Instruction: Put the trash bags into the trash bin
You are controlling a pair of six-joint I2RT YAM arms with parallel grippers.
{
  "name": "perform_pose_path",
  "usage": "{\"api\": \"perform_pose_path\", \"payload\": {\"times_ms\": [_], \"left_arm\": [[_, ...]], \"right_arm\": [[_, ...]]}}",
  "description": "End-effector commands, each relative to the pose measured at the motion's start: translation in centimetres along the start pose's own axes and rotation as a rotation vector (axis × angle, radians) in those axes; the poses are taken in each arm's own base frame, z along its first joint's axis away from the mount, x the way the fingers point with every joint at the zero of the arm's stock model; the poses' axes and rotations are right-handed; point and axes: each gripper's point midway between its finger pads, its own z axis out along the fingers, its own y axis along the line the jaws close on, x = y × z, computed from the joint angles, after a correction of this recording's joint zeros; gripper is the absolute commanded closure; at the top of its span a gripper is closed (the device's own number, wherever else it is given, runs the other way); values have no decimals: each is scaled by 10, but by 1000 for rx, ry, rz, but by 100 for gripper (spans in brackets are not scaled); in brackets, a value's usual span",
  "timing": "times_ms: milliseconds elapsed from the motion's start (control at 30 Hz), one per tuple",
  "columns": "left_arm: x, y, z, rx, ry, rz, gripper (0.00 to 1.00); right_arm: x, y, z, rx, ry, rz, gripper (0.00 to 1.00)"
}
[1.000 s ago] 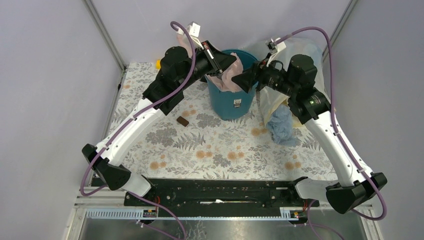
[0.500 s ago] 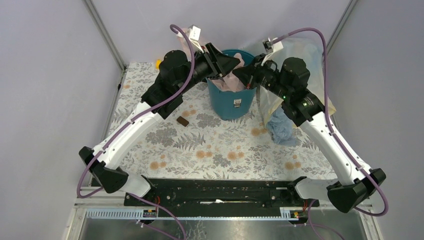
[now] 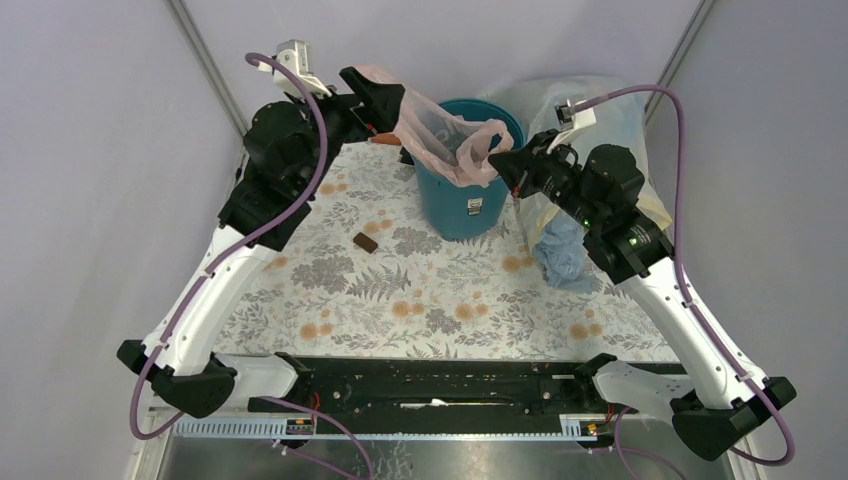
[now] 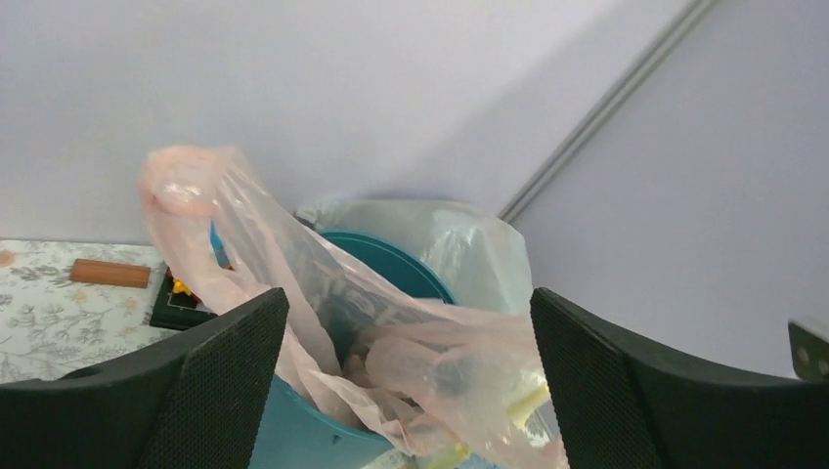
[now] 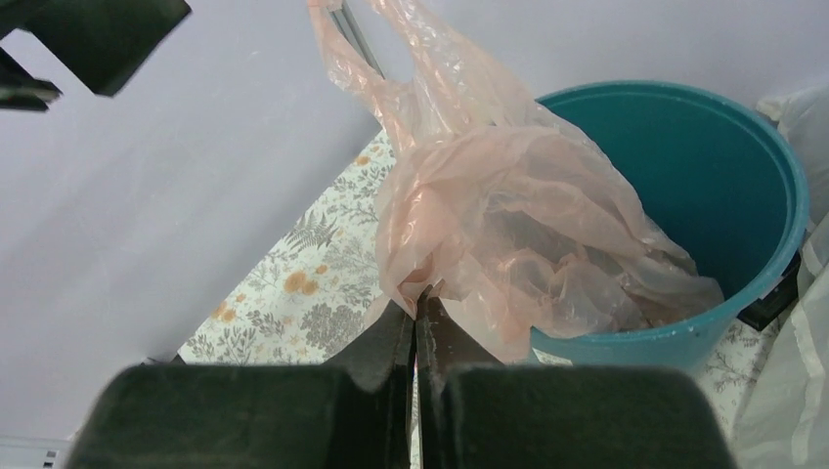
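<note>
My left gripper shifts toward the left in the wrist view next, tilting down onto the pink bag's raised end (image 3: pixel 376 74), because that end stands outside the bin (image 3: pixel 465 200).
The teal trash bin (image 3: pixel 465 200) stands at the back middle of the floral table. A thin pink trash bag (image 3: pixel 445 140) lies partly inside it, and one handle is stretched up and left toward my left gripper (image 3: pixel 378 100). That gripper is open, up and to the left of the bin, with the pink bag (image 4: pixel 391 352) in front of its wide jaws. My right gripper (image 5: pixel 422 298) is shut on the pink bag's (image 5: pixel 489 225) edge, just outside the bin's rim (image 5: pixel 675 337) on the near right side (image 3: pixel 498 160).
A large clear bag (image 3: pixel 600 100) bulges behind and to the right of the bin, with a yellowish bag and a crumpled blue bag (image 3: pixel 563 252) below it by my right arm. A small brown block (image 3: pixel 365 241) lies left of the bin. A brown stick (image 4: pixel 109 273) lies at the back left.
My left gripper opened and drew back up and to the left, away from the bin. My right gripper shut on the pink bag's edge. The bag's handle now stretches up leftward.
</note>
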Motion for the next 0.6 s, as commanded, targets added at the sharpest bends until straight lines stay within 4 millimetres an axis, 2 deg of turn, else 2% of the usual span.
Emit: {"api": "perform_pose_path", "payload": {"times_ms": [0,133,400,567], "left_arm": [[-3,31,9,-95,-20,140,1],[7,56,23,-178,29,186,1],[26,110,33,-338,94,208,8],[32,127,51,-325,128,168,15]], "right_arm": [[1,5,-4,-18,1,10,100],[5,3,-3,-12,20,3,100],[8,3,-2,-14,32,-2,100],[11,2,-2,-12,38,1,100]]}}
